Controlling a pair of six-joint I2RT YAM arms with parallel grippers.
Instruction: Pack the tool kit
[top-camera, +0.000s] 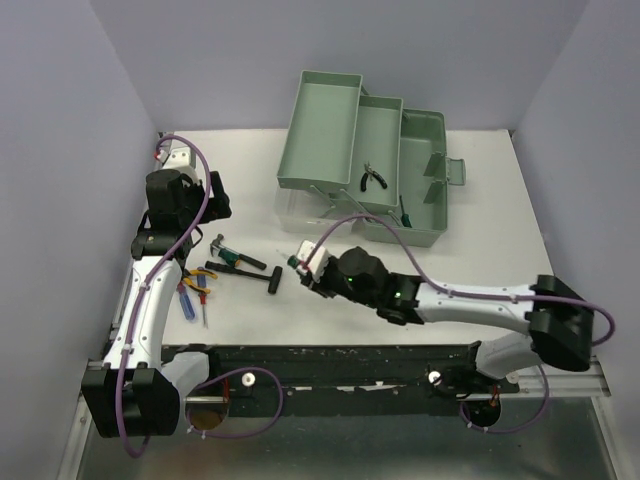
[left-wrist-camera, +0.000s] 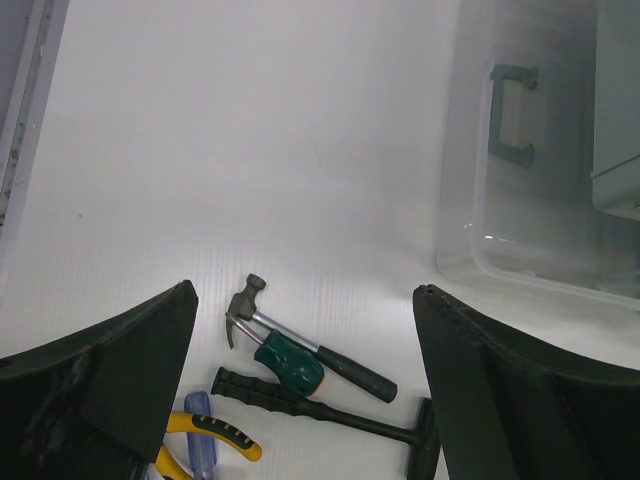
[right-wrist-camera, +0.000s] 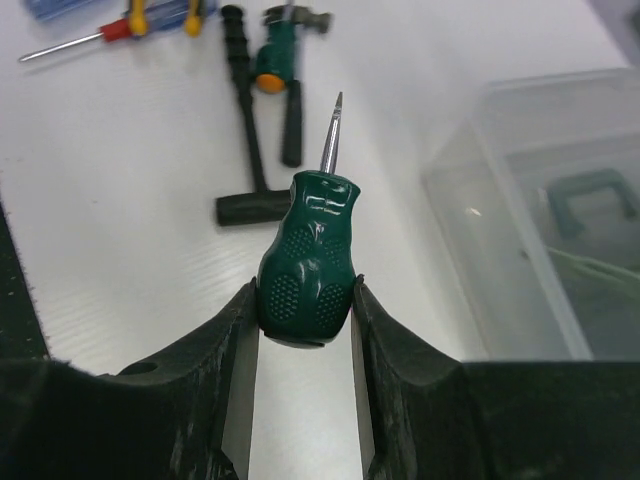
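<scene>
My right gripper holds the screwdriver and next needs to carry it to the right in the top view and outward, then down into the toolbox's bottom section (top-camera: 416, 203), where a green tool lies.
The sage-green toolbox (top-camera: 420, 180) stands open at the back with its tiered trays (top-camera: 320, 125) fanned out; a small pair of pliers (top-camera: 373, 178) lies in the middle tray. My right gripper (top-camera: 303, 262) (right-wrist-camera: 305, 300) is shut on a stubby green-handled screwdriver (right-wrist-camera: 305, 260), held above the table left of the box with its tip pointing away. My left gripper (top-camera: 217, 196) (left-wrist-camera: 305, 292) is open and empty above the loose tools: a small hammer (left-wrist-camera: 300, 340), a second green stubby screwdriver (left-wrist-camera: 290, 362), a black mallet (left-wrist-camera: 320, 412) and yellow-handled pliers (left-wrist-camera: 210, 430).
The translucent lid (top-camera: 300, 210) (left-wrist-camera: 530, 200) lies on the table under the toolbox's fanned-out trays. Thin blue and red-handled screwdrivers (top-camera: 192, 295) lie near the left arm. Walls close off the left, right and back sides of the table.
</scene>
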